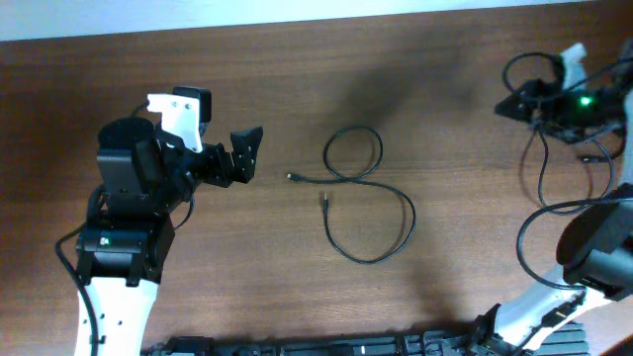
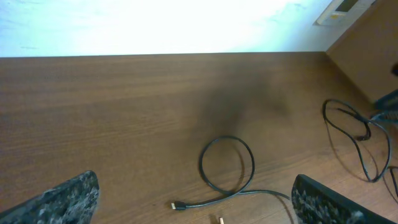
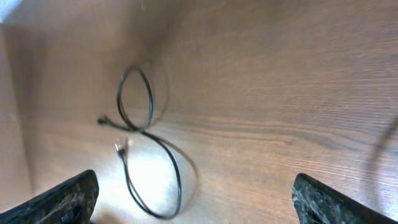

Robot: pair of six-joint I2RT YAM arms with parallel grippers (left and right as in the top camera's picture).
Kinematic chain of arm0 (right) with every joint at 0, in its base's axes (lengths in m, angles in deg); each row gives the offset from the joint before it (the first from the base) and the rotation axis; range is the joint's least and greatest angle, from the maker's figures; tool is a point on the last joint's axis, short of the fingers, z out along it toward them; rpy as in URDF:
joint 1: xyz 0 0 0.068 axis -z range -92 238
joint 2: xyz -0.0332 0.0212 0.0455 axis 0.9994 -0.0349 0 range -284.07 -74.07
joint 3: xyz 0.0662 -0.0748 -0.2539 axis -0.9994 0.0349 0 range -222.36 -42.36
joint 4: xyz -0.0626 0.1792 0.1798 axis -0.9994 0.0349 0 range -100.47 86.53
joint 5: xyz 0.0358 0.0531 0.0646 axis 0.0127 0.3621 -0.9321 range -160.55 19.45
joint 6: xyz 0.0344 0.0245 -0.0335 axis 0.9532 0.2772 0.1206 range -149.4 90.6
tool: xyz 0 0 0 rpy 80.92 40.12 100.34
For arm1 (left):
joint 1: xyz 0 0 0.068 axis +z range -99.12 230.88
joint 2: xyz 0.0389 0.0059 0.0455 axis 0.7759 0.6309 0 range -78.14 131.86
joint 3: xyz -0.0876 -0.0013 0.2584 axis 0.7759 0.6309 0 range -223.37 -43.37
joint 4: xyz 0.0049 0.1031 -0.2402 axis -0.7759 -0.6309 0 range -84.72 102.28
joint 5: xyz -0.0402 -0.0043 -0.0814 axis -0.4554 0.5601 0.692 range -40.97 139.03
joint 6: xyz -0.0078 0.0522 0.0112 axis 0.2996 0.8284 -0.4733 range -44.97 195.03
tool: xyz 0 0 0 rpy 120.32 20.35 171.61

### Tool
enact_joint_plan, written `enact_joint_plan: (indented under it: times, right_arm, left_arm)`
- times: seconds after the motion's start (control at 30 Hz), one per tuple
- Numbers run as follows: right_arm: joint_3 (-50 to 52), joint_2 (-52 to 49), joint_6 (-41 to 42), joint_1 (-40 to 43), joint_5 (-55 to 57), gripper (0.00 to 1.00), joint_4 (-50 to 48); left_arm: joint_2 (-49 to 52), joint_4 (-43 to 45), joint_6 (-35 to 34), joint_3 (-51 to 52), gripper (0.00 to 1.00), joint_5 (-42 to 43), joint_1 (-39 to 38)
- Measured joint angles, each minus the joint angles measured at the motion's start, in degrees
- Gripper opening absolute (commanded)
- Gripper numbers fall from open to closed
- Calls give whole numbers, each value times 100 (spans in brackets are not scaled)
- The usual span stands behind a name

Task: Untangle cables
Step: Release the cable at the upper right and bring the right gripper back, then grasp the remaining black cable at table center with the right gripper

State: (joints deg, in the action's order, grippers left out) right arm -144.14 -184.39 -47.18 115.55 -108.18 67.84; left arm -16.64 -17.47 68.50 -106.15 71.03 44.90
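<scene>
The wider loop's outer bend (image 1: 408, 202) (image 3: 173, 159) lies clear of the cable's crossing. The right gripper moves down and to the left in the overhead view onto that bend next.
One thin black cable (image 1: 374, 182) lies loose on the middle of the wooden table (image 1: 445, 297), a small loop at the back joined to a wider one in front, both plug ends on its left side. My left gripper (image 1: 245, 156) hovers open just left of it; its wrist view has the small loop and a plug (image 2: 179, 205) between the spread fingertips. A second thin cable (image 1: 540, 163) lies in loops at the far right beside my right arm. My right gripper (image 1: 509, 102) is open and empty, and its camera looks across at the middle cable (image 3: 178, 190).
The right arm's body with a green light (image 1: 586, 101) and its own thicker wires (image 1: 554, 208) crowd the right edge. A dark strip of equipment (image 1: 326, 346) runs along the front edge. A wall or panel (image 2: 367, 50) rises at the table's far right.
</scene>
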Motion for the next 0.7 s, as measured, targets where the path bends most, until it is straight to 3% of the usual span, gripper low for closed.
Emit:
enact_joint_plan:
  times: [0.27,0.7]
  right_arm:
    - [92,0,-87,-1084,566,99,190]
    - [1980,0,-118,-2264,787,100,-385]
  left_arm:
    - [0,0,0,0,99,0,2]
    - [0,-2,0,0,99,0,2]
